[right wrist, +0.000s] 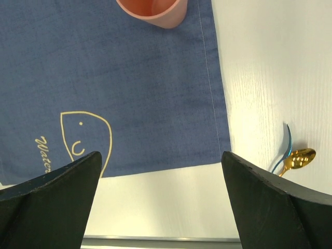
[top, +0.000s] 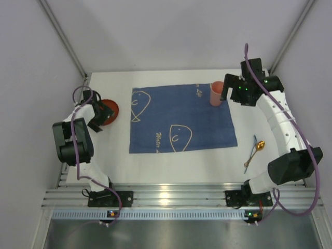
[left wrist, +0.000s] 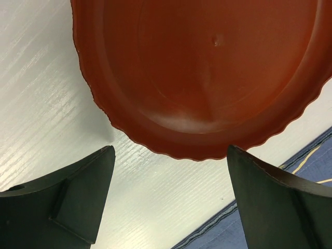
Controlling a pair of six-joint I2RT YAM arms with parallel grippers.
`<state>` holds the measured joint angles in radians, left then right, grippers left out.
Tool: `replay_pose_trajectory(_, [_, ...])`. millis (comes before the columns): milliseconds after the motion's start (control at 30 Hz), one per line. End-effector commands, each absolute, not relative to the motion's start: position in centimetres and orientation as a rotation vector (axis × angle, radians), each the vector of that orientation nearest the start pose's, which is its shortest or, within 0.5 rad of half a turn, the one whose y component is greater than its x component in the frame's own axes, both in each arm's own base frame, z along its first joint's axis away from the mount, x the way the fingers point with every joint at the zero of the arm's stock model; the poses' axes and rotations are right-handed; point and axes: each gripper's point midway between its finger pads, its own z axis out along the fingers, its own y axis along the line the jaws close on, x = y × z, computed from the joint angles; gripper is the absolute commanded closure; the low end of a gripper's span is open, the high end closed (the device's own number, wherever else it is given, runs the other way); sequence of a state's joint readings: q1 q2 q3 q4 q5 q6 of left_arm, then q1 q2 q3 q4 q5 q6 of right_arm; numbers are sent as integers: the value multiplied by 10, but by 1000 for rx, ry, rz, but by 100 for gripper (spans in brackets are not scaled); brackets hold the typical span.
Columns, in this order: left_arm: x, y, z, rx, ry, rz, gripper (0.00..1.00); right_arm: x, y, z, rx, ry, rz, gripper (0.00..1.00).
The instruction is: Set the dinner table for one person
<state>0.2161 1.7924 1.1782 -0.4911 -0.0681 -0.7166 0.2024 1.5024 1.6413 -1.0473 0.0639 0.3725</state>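
Observation:
My left gripper's open fingers are just short of the red plate's near rim (left wrist: 174, 154), so I will ease them onto the plate's scalloped rim, one on each side, and close.
The white dinner table (top: 181, 165) carries a blue cloth mat (top: 181, 116) with line drawings at its middle. A pink cup (top: 216, 94) stands upright on the mat's far right corner. A red plate (top: 110, 109) lies on the table left of the mat. A gold spoon (top: 260, 145) lies on the table right of the mat, with a thin blue piece beside it. My left gripper (top: 104, 118) is open and empty just near of the plate (left wrist: 207, 67). My right gripper (top: 226, 88) is open and empty, raised right beside the cup (right wrist: 155, 13).
A ribbed aluminium rail (top: 171, 197) runs along the near edge with both arm bases on it. Pale walls close in the left, right and far sides. In the right wrist view the mat (right wrist: 129, 78) and the spoon (right wrist: 300, 157) lie below.

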Motion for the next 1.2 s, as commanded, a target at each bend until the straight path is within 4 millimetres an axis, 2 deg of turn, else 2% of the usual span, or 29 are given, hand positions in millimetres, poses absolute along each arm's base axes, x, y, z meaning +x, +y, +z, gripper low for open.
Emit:
replay_pose_trajectory(0, [403,84,60,-1226,2265,-65,6,346,67,260,299,2424,149,0])
replay_pose_trajectory(133, [402,92,45,-1259,2308,-9,9,342,66,253,315,2441,143,0])
replay_pose_trajectory(167, [403,92,34,-1264,2335,-7,9,340,66,251,319,2448,141,0])
replay_pose_trajectory(233, [408,93,27,-1255,2359,-2,14,338,62,244,355,2464,120,0])
replay_pose_trajectory(267, [407,93,16,-1262,2381,6,16,336,61,241,364,2474,121,0])
replay_pose_trajectory(333, [410,92,9,-1262,2395,0,26,332,54,225,420,2517,133,0])
replay_pose_trajectory(400, [412,91,1,-1269,2407,-9,40,329,44,219,484,2522,178,1])
replay_pose_trajectory(433, [413,89,-3,-1273,2409,-24,51,327,34,209,530,2527,186,0])
replay_pose_trajectory(467, [413,88,-3,-1274,2408,-32,57,325,34,206,533,2527,186,0])
replay_pose_trajectory(500, [414,87,-4,-1268,2409,-39,63,321,26,209,584,2498,219,0])
replay_pose_trajectory(533, [415,86,-5,-1268,2412,-47,79,315,15,200,641,2501,202,0])
replay_pose_trajectory(567, [414,86,-9,-1270,2421,-50,87,314,7,198,681,2480,193,5])
replay_pose_trajectory(600, [415,83,-9,-1261,2425,-67,96,309,-12,198,778,2437,165,5])
replay_pose_trajectory(633, [415,82,-9,-1254,2431,-74,100,300,-21,184,847,2448,150,4])
replay_pose_trajectory(700, [417,76,-5,-1233,2438,-118,100,289,-44,171,995,2431,120,3])
replay_pose_trajectory(733, [420,69,-1,-1196,2446,-128,100,283,-47,161,1038,2462,105,2])
replay_pose_trajectory(800, [427,58,21,-1111,2430,-146,100,274,-58,144,1115,2497,60,1])
replay_pose_trajectory(833, [431,40,32,-1031,2446,-160,100,267,-62,134,1149,2517,32,1])
replay_pose_trajectory(900, [436,20,56,-937,2432,-185,100,265,-73,119,1209,2519,14,1])
replay_pose_trajectory(933, [438,-1,66,-867,2444,-208,100,260,-73,109,1232,2535,14,1])
replay_pose_trajectory(1000, [439,-21,85,-798,2431,-235,100,261,-76,93,1271,2554,15,2])
replay_pose_trajectory(1033, [439,-50,95,-720,2449,-296,100,259,-75,86,1281,2571,14,2])
replay_pose_trajectory(1167, [435,-93,125,-577,2442,-357,100,262,-78,68,1285,2585,-3,9])
